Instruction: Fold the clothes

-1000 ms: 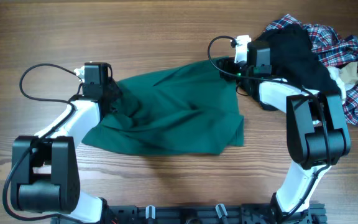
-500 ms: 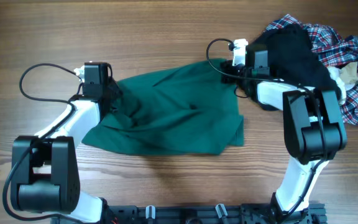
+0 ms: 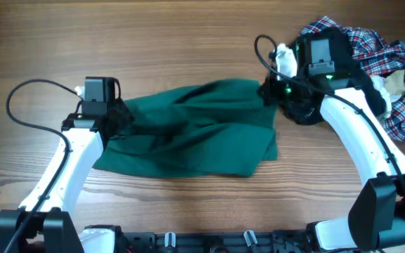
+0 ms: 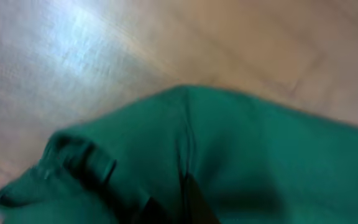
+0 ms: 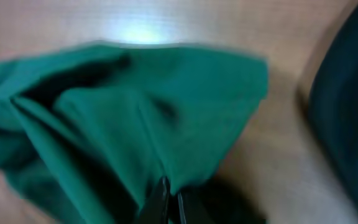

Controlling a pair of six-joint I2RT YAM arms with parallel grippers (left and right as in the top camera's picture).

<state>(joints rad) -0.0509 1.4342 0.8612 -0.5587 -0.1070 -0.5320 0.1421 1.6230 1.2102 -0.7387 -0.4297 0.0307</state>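
Observation:
Next, my right gripper draws back toward my base over the garment's near corner (image 3: 264, 143) and releases the pinched cloth. That near corner already lies on the tabletop.
The clothes, a dark green garment (image 3: 195, 137), lie crumpled across the middle of the wooden table (image 3: 188, 35). My left gripper (image 3: 120, 117) is shut on its far left corner. In the left wrist view the green cloth (image 4: 247, 149) bunches at the dark fingertips (image 4: 188, 202). My right gripper (image 3: 268, 91) is shut on the far right corner. In the right wrist view, green cloth (image 5: 135, 106) is pinched by the gripper (image 5: 170, 205). The far edge hangs raised between the two grips, blurred by motion.
A black garment (image 3: 329, 53) and a red-blue-white plaid shirt (image 3: 396, 77) are heaped at the back right, right behind my right wrist. The black garment (image 5: 347, 118) fills the right edge of the right wrist view. Cables loop off both wrists.
My right gripper has shut on the garment's far right corner. Both arms have since risen and drawn apart, pulling the far edge up, with the cloth still slack and in folds.

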